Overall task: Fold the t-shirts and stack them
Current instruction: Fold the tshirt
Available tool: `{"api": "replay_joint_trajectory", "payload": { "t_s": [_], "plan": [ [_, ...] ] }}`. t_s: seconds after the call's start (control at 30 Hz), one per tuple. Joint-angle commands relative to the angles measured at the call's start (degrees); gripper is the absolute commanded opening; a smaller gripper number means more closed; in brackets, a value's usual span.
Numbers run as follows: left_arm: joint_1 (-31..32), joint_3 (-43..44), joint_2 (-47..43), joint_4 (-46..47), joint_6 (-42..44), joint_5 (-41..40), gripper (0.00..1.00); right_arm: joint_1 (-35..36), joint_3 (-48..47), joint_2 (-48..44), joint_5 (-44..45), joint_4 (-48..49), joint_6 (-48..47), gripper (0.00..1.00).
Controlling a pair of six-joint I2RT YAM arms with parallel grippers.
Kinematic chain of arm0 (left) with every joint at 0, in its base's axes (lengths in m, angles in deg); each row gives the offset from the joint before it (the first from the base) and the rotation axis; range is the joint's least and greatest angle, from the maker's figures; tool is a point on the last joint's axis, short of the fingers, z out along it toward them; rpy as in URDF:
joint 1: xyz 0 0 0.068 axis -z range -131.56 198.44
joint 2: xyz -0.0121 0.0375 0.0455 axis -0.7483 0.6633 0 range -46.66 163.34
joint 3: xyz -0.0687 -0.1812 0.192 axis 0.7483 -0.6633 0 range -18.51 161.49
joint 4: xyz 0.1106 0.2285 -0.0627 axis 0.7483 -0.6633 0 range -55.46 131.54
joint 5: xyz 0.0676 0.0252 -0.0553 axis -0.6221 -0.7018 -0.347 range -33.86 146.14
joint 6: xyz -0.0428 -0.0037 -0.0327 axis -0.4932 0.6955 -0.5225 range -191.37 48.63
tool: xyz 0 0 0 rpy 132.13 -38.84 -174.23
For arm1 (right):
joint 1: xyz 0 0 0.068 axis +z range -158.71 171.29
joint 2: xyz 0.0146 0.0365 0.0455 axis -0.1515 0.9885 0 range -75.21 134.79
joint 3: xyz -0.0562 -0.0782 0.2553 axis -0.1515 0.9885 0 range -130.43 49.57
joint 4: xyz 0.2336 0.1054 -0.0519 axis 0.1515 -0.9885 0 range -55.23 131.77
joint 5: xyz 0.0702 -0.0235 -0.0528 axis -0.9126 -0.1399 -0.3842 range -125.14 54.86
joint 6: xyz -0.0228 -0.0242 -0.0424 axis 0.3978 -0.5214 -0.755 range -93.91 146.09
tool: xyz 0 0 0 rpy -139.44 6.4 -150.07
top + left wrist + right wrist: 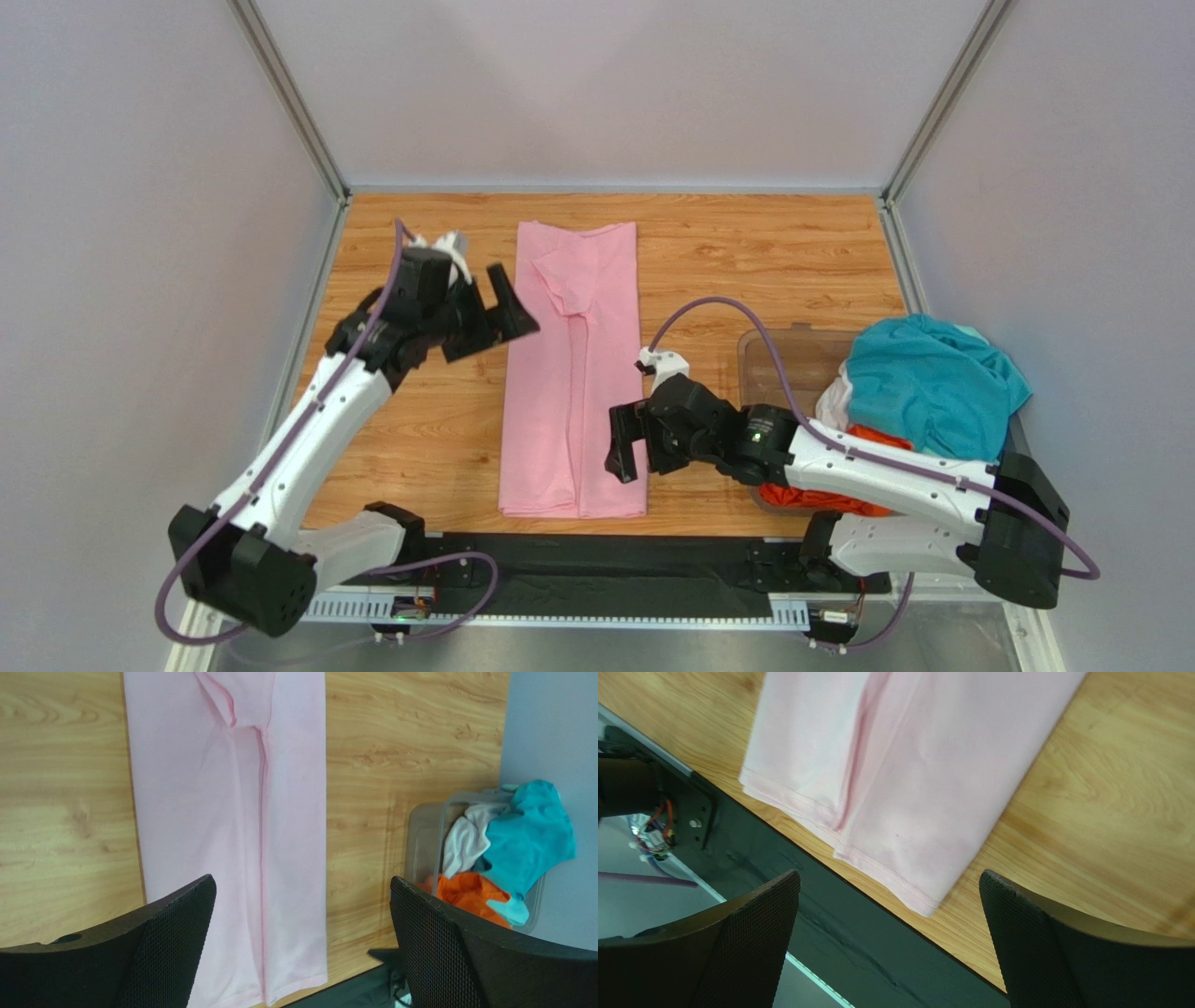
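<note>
The robot's right gripper sits by the hem's other corner, so next the left gripper will move back and down onto the hem's untended corner (505, 513), which lies below and back of it.
A light pink t-shirt (568, 371) lies on the wooden table, folded lengthwise into a long narrow strip running from far to near. It also shows in the left wrist view (224, 812) and the right wrist view (913, 763). My left gripper (491, 315) is open and empty, above the table just left of the strip's far half (302, 938). My right gripper (624, 445) is open and empty, at the strip's near right corner (889, 938). A teal t-shirt (933, 378), an orange one (828, 497) and a white one (838, 399) are heaped in the bin.
A clear plastic bin (765, 357) stands at the table's right side, also seen in the left wrist view (424, 826). A black strip (829, 910) runs along the table's near edge. Grey walls close in the left, right and far sides.
</note>
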Motion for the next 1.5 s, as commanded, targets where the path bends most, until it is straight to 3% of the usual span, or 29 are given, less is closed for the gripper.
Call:
{"api": "replay_joint_trajectory", "payload": {
  "t_s": [0.0, 0.03, 0.23, 0.57, 0.77, 0.8, 0.87, 0.9, 0.97, 1.0, 1.2, 1.37, 1.43, 1.47],
  "plan": [
    [0.84, -17.26, -5.17, -2.45, -1.69, -0.05, 1.0, -0.32, 2.34, -1.62, 0.72, -1.21, 2.65, 1.0],
    [1.11, -23.21, -9.63, -2.8, -1.96, 0.65, 1.0, -0.32, 2.78, -1.62, 0.55, -1.21, 3.18, 1.0],
    [3.83, -38.53, -21.71, -6.76, -5.73, 2.67, 0.98, -0.41, 4.19, 0.13, -1.3, -1.04, 5.11, 1.0],
    [7.26, -45.24, -24.09, -5.45, -9.78, 7.07, 0.77, -0.41, 4.28, 4.26, -2.62, 0.63, 6.61, 1.0],
    [8.23, -47.87, -20.58, -1.41, -10.13, 8.12, 0.5, -0.41, 4.98, 5.5, -3.5, 1.69, 7.49, 0.99],
    [8.32, -48.14, -19.45, -0.7, -10.22, 8.65, 0.4, -0.41, 5.24, 5.5, -3.76, 1.78, 7.66, 0.99],
    [8.4, -48.49, -18.47, 0.79, -10.13, 8.92, 0.31, -0.41, 5.86, 5.67, -4.46, 1.87, 8.1, 0.99],
    [8.4, -48.49, -17.6, 0.97, -9.96, 9.18, 0.18, -0.49, 6.21, 5.67, -4.55, 1.87, 8.28, 0.98],
    [8.41, -48.41, -17.15, 0.97, -9.69, 9.53, 0.04, -0.41, 7.18, 5.41, -4.64, 2.13, 8.89, 0.98],
    [8.49, -48.49, -17.15, 0.97, -9.69, 9.62, 0.0, -0.41, 7.44, 5.32, -4.73, 2.22, 8.98, 0.97],
    [8.49, -48.58, -18.29, 1.06, -9.69, 9.71, 0.0, -0.32, 9.99, 7.34, -11.49, 4.68, 8.72, 0.91],
    [8.49, -49.11, -18.73, 1.06, -9.78, 9.88, 0.0, -0.41, 10.34, 9.97, -12.64, 6.96, 8.63, 0.71],
    [8.49, -49.11, -18.73, 1.06, -9.87, 10.15, 0.0, -0.32, 10.08, 10.59, -12.12, 7.58, 8.72, 0.56],
    [8.49, -49.11, -18.73, 1.06, -9.78, 10.32, 0.0, -0.41, 9.99, 11.2, -11.41, 7.93, 8.81, 0.42]
  ]
}}
